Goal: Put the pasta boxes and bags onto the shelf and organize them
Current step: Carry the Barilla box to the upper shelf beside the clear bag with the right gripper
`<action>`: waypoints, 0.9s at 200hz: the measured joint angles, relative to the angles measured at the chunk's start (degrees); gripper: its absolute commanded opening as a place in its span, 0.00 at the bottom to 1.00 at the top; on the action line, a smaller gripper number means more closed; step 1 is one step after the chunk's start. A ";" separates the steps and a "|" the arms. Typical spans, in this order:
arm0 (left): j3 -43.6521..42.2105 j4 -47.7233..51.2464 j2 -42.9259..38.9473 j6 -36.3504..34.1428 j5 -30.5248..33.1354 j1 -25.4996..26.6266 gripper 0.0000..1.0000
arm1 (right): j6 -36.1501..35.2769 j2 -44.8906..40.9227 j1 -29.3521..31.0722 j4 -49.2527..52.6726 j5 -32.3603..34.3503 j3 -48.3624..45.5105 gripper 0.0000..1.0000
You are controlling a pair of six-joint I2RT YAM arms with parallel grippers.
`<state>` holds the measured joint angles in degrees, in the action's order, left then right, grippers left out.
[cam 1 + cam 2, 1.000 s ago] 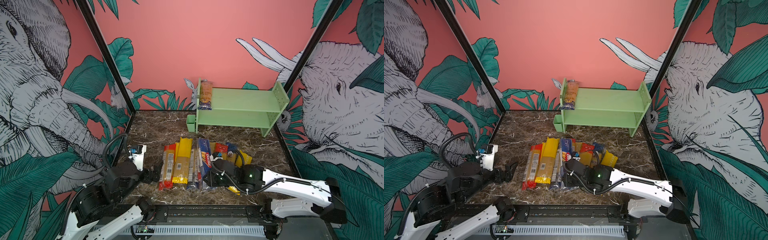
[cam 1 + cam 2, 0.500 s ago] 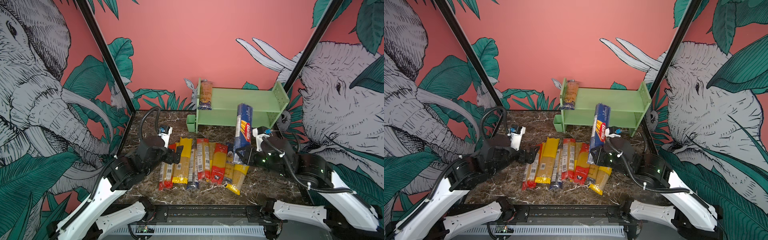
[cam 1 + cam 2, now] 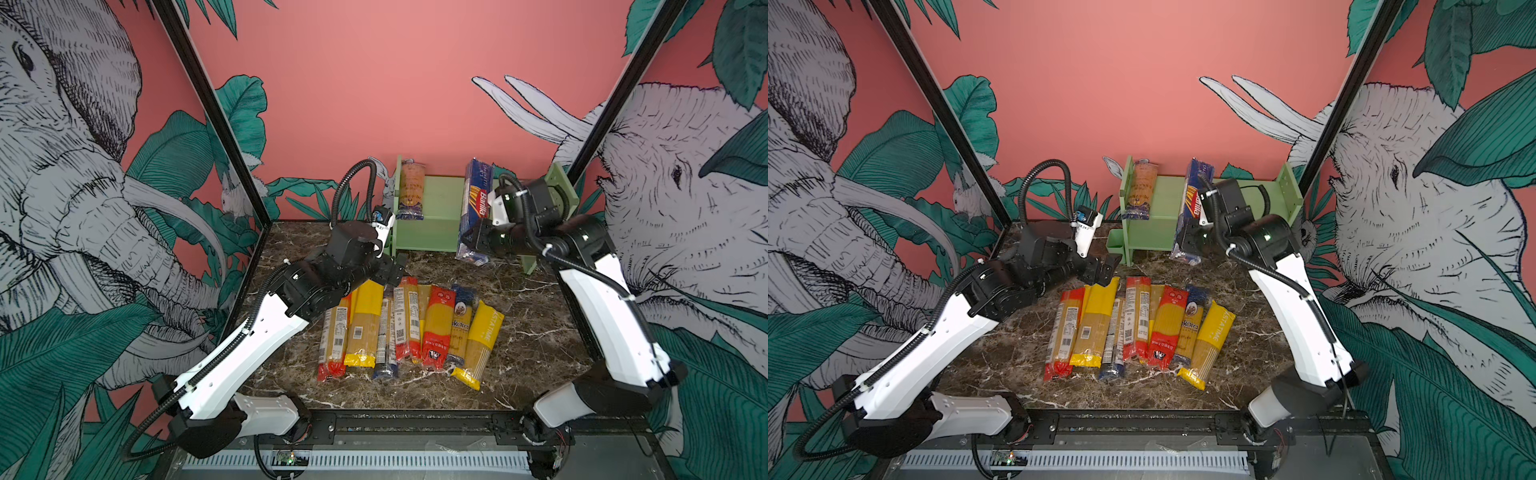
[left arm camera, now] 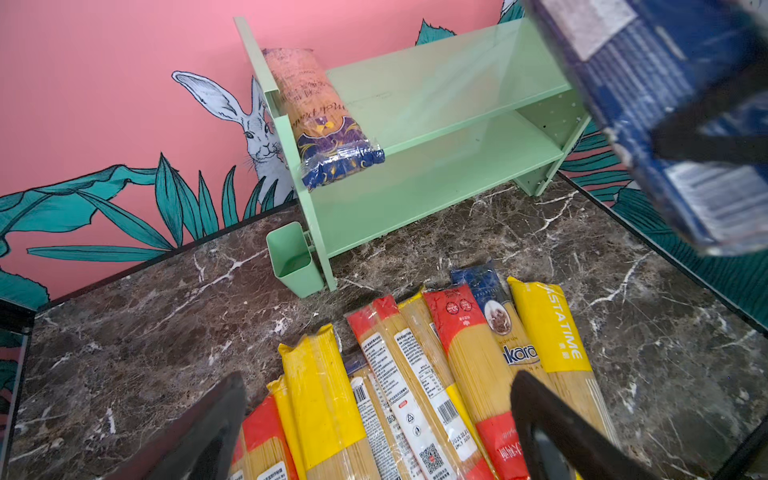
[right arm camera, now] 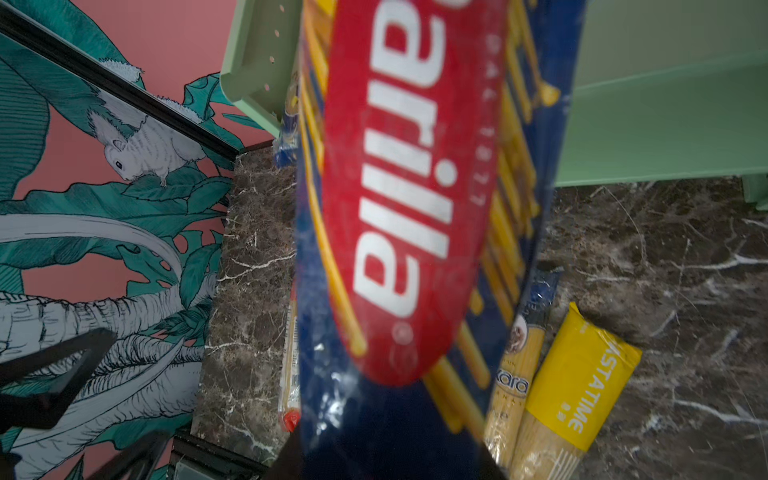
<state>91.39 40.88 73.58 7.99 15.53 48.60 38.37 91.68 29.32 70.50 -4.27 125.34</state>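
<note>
The dark blue pack will go outward toward the orange bag next in my right gripper, which will lay it down on the bare top level of the shelf beside that bag and let go of it.
My right gripper (image 3: 473, 243) (image 3: 1192, 246) (image 5: 390, 461) is shut on the lower part of a dark blue Barilla pack (image 3: 476, 203) (image 3: 1195, 203) (image 5: 415, 199) (image 4: 665, 104). It holds the pack nearly upright, off the table, just in front of the light green shelf (image 3: 440, 195) (image 3: 1167, 199) (image 4: 436, 83). An orange bag with a blue end (image 3: 410, 191) (image 3: 1140, 189) (image 4: 320, 120) lies at the left end of the top tier. Several spaghetti packs (image 3: 411, 328) (image 3: 1142, 328) lie side by side on the marble table. My left gripper (image 3: 395, 266) (image 3: 1106, 270) (image 4: 378, 378) hovers open over their far ends.
A small green cup (image 3: 1116, 245) (image 4: 293, 259) hangs at the shelf's left foot, close to my left gripper. The lower tier (image 4: 436, 183) holds nothing. Painted walls enclose the table (image 3: 532, 332) on three sides, and a black rail (image 3: 415, 424) runs along its front.
The right arm has carried the Barilla pack further back and up to the shelf front. The left gripper has moved from the left side to the far ends of the packs.
</note>
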 measured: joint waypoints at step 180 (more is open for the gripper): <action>-0.92 -1.31 -0.70 4.81 9.60 -0.44 0.99 | -6.23 34.03 -11.80 -3.41 -17.49 28.02 0.21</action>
<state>90.48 39.57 72.88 12.80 25.12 48.16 32.14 125.71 17.52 67.09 -21.76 153.36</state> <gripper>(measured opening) 0.993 0.357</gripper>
